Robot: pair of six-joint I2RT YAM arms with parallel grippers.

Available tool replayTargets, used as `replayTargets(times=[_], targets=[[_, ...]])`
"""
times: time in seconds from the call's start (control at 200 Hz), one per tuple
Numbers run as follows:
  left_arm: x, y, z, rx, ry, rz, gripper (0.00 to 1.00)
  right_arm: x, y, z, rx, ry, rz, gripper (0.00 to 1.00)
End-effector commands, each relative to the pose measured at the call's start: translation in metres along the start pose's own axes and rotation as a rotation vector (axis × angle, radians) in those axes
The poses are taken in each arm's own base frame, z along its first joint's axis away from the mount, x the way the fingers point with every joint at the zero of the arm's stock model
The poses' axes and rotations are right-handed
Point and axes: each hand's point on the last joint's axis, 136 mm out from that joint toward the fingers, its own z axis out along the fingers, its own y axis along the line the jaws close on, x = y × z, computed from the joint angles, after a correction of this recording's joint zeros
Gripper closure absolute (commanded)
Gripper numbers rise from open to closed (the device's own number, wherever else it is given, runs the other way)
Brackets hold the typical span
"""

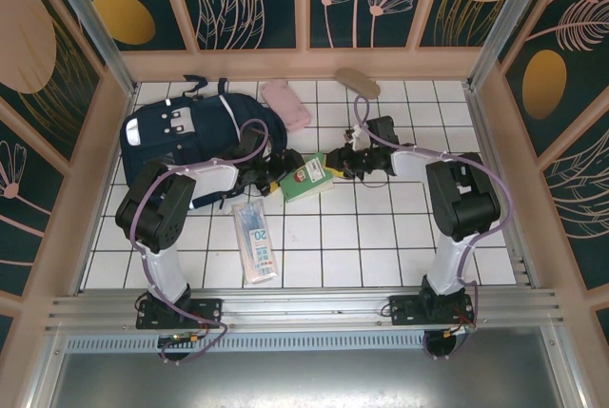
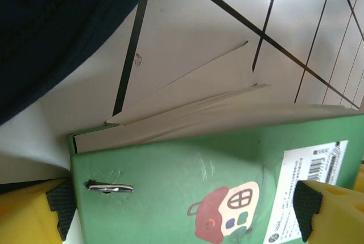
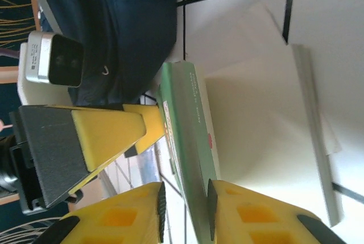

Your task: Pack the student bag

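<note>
Both fingers span the broad cover, so my left gripper will first move toward the bag [image 1: 190,132], then turn onto the notebook's bag-side end.
The student bag [image 1: 190,132] is dark navy and lies at the back left; its fabric shows in the left wrist view [image 2: 51,22] and the right wrist view [image 3: 125,22]. A green notebook [image 1: 306,178] with a house picture lies right of it, between both grippers. My left gripper [image 1: 274,175] is open, its yellow fingers wide on either side of the notebook [image 2: 187,164]. My right gripper [image 3: 185,204] stands narrow around the notebook's green edge [image 3: 190,119]: one pad touches it and a small gap shows at the other. White pages [image 3: 267,119] fan out beside it.
A clear flat case [image 1: 255,240] with blue print lies on the white tiled table near the front. A pink pouch [image 1: 285,104] rests by the bag's right end. A tan oblong object [image 1: 357,78] lies at the back wall. Wooden frame walls enclose the table.
</note>
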Motion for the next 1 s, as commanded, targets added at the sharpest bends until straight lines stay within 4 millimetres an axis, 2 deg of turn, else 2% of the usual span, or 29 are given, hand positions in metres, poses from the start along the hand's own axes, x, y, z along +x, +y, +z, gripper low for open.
replayTargets(times=[0.0,0.145,0.27,0.32,0.48,0.495,0.55,0.656,0.801,0.996], targets=[[0.012,0.015,0.014,-0.04,0.046,0.028,0.02,0.013,0.006,0.007,-0.08,0.061,0.009,0.76],[0.012,0.016,0.014,-0.048,0.049,0.034,0.01,0.015,-0.007,0.014,-0.033,0.073,0.018,0.79],[0.007,0.016,0.006,-0.088,0.023,0.058,0.01,0.006,-0.02,0.006,0.028,0.02,0.031,0.96],[0.003,0.018,-0.001,-0.114,0.002,0.067,0.02,0.001,-0.019,-0.001,0.024,-0.01,0.04,1.0],[-0.011,0.031,-0.026,-0.108,-0.063,0.005,0.02,-0.005,-0.006,-0.018,-0.053,-0.049,0.073,1.0],[-0.007,0.039,-0.027,-0.112,-0.052,-0.012,0.02,-0.005,-0.004,-0.019,-0.067,-0.05,0.078,1.0],[-0.004,0.042,-0.029,-0.075,-0.038,-0.044,0.01,-0.005,-0.001,-0.022,-0.116,-0.052,0.106,1.0],[0.006,0.033,-0.021,0.013,0.026,-0.072,0.02,-0.003,0.003,-0.025,-0.191,-0.048,0.151,1.0],[0.014,0.016,-0.011,0.128,0.083,-0.099,0.09,-0.001,0.001,-0.024,-0.21,-0.037,0.18,1.0],[0.028,0.012,0.01,0.171,0.159,-0.134,0.17,0.001,0.0,-0.025,-0.257,-0.036,0.23,1.0]])
